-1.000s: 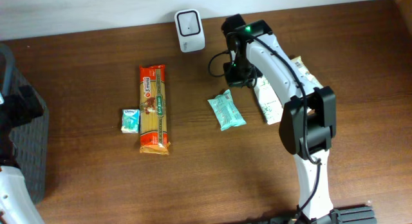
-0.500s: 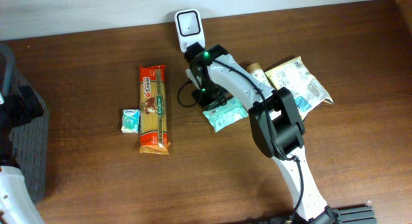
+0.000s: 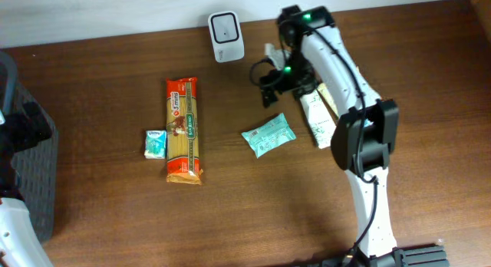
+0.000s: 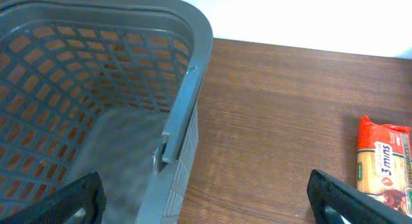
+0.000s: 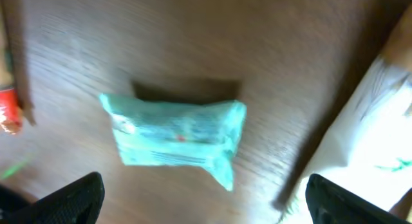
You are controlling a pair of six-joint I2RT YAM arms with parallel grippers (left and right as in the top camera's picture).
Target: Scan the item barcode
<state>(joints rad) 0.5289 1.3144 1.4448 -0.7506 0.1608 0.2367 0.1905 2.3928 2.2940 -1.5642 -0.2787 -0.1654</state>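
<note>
I need to move my right gripper down and back next, tilting it flatter, and then reach the end of the teal packet (image 3: 268,135) by the white packet.
The white barcode scanner (image 3: 226,35) stands at the table's back edge. A teal snack packet (image 3: 268,135) lies flat on the wood, free of any grip, and fills the middle of the right wrist view (image 5: 174,134). My right gripper (image 3: 273,80) hovers above and behind it, between scanner and packet, open (image 5: 206,208) with nothing between its fingers. My left gripper (image 4: 206,208) is open and empty at the far left, over the rim of a grey basket (image 4: 187,89).
An orange pasta pack (image 3: 184,129) and a small tissue box (image 3: 156,143) lie left of centre. A white packet (image 3: 318,117) lies under the right arm, and its edge (image 5: 380,121) shows beside the teal packet. The basket (image 3: 31,175) stands at the left edge.
My right gripper has opened and let go of the teal packet, which now lies on the table. The right arm has swung from in front of the scanner back to the right.
</note>
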